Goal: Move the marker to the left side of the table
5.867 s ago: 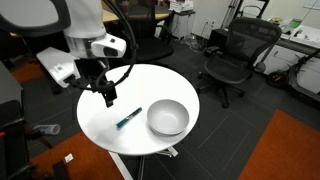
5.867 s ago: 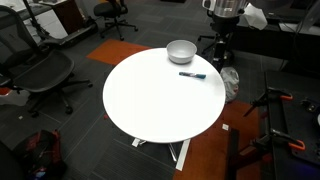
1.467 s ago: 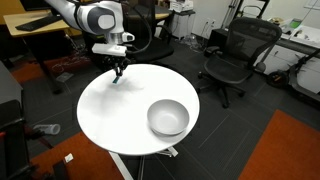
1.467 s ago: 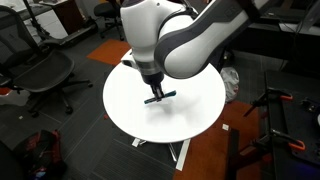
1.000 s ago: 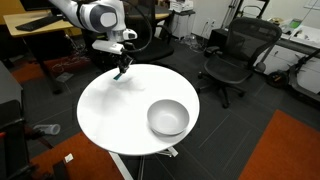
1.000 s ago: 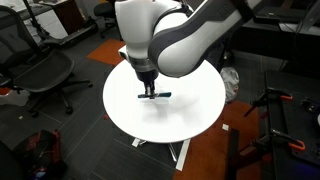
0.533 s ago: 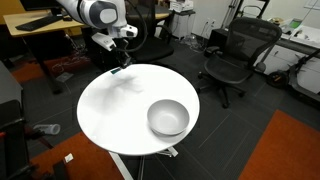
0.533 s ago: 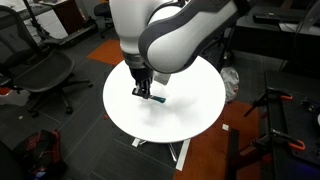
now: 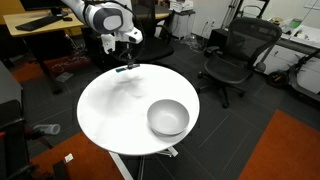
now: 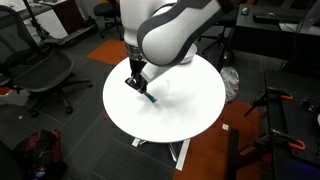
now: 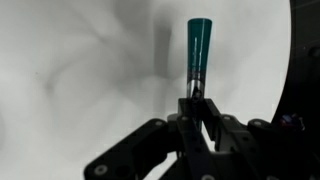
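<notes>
The marker's shadow shows that it is still raised. My gripper will move down toward the bare white tabletop beneath the marker and open its fingers to let it go.
The teal marker (image 11: pixel 197 50) sticks out from between my jaws in the wrist view, its cap end pointing away over the white table (image 11: pixel 80 70). My gripper (image 11: pixel 197 108) is shut on the marker. In an exterior view the gripper (image 9: pixel 128 64) hangs over the far edge of the round table (image 9: pixel 115 110), with the marker (image 9: pixel 124 69) a small teal stick just above the top. In an exterior view the marker (image 10: pixel 146 94) slants down from the gripper (image 10: pixel 134 84) above the table (image 10: pixel 190 115), left of its middle.
A grey-white bowl (image 9: pixel 167 117) sits on the table's near right part. Office chairs (image 9: pixel 232 55) and a wooden desk (image 9: pixel 40 25) stand round the table. A chair (image 10: pixel 35 75) stands to the side of the table in an exterior view; the arm's body partly hides the bowl there.
The gripper has carried the marker further toward the table's edge, away from the bowl, and turned it. The grip has closed on the marker.
</notes>
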